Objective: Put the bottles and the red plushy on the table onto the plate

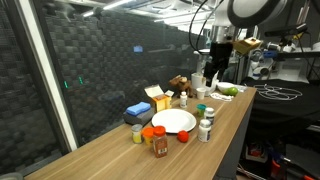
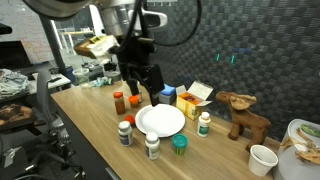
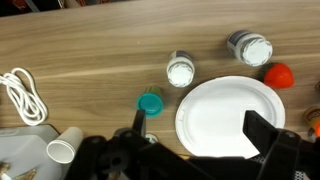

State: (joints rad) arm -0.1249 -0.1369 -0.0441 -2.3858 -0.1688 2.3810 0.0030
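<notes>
The gripper moves past the plate (image 2: 160, 121) next and lowers over the white bottle with the green label between the yellow box and brown plush, because that bottle stands off the plate.
My gripper (image 3: 200, 128) hangs open above the white plate (image 3: 225, 150), nothing between its fingers; in both exterior views it (image 1: 211, 72) (image 2: 141, 85) is well above the table (image 1: 120, 150). Two white bottles (image 3: 181, 69) (image 3: 250, 47) stand just beyond the plate, a green-capped jar (image 3: 150, 102) beside it. A red plushy (image 3: 278, 75) lies next to the plate's edge, also seen in an exterior view (image 1: 184, 137). A brown bottle with a red cap (image 2: 119, 102) and a white green-labelled bottle (image 2: 204, 123) stand around the plate (image 2: 160, 121).
A brown plush animal (image 2: 243, 113), blue and yellow boxes (image 2: 170, 96) (image 2: 195, 95) stand behind the plate. A white cup (image 3: 62, 150) and a coiled white cable (image 3: 25, 95) lie to one side. A dark netted wall (image 1: 100, 60) runs along the table's far edge.
</notes>
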